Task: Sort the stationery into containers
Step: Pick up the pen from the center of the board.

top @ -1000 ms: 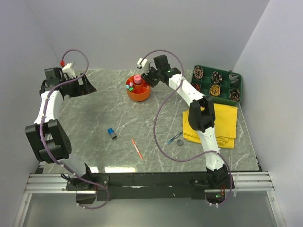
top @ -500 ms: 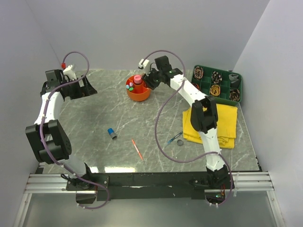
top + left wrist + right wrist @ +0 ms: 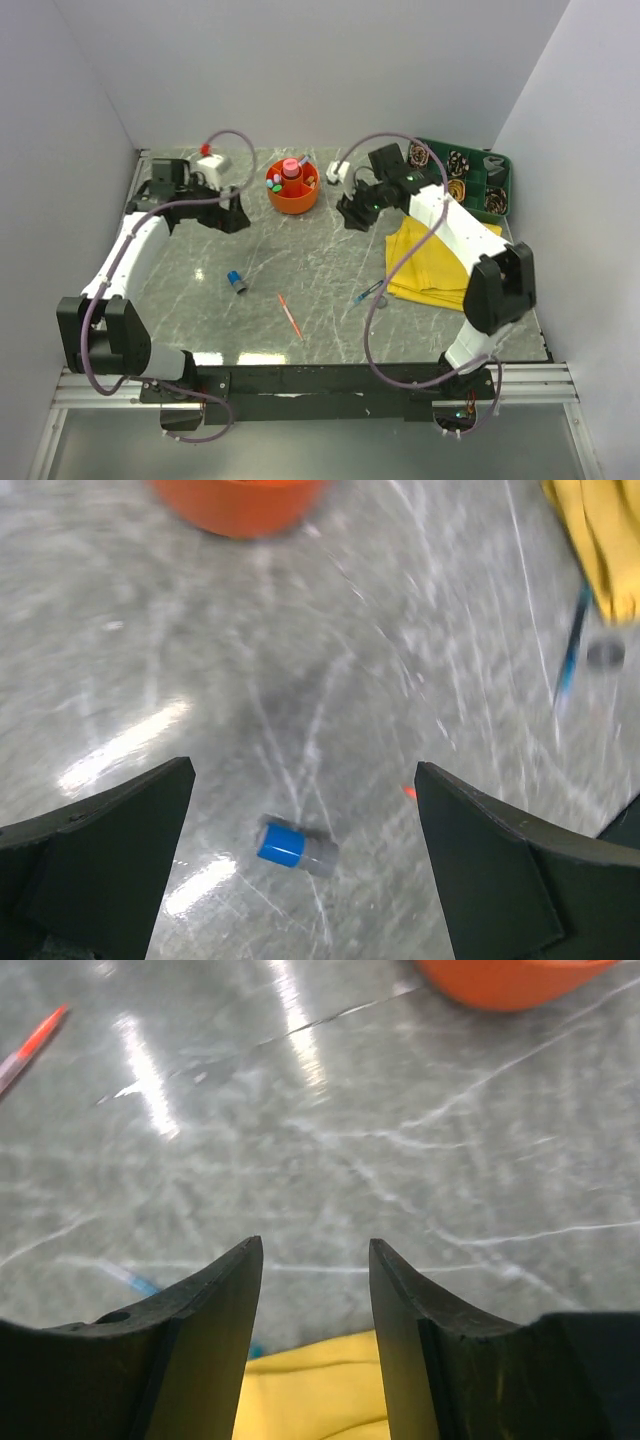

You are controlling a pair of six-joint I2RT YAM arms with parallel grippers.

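I will next draw my right gripper back and bring it down onto the blue pen (image 3: 367,293), because the pen lies below the gripper and nearer my base, beside the yellow cloth.
The round orange organiser (image 3: 292,186) stands at the back middle with a pink tube and small items in it. The green tray (image 3: 461,176) stands at the back right. On the table lie a blue cap (image 3: 236,281), a red pen (image 3: 290,315), a blue pen (image 3: 367,293) and a dark disc (image 3: 380,301). My left gripper (image 3: 232,216) is open and empty, left of the organiser; its wrist view shows the blue cap (image 3: 295,847) below between the jaws. My right gripper (image 3: 350,215) is open and empty, right of the organiser, above bare table by the cloth.
A yellow cloth (image 3: 446,260) lies at the right, in front of the green tray, whose cells hold dark coiled items. The left wrist view shows the organiser (image 3: 240,500) at the top and the cloth (image 3: 600,540) at the right. White walls close in the back and sides.
My left arm swung from the far left corner to the right, toward the organiser. My right gripper left the organiser and moved right and nearer, beside the cloth.
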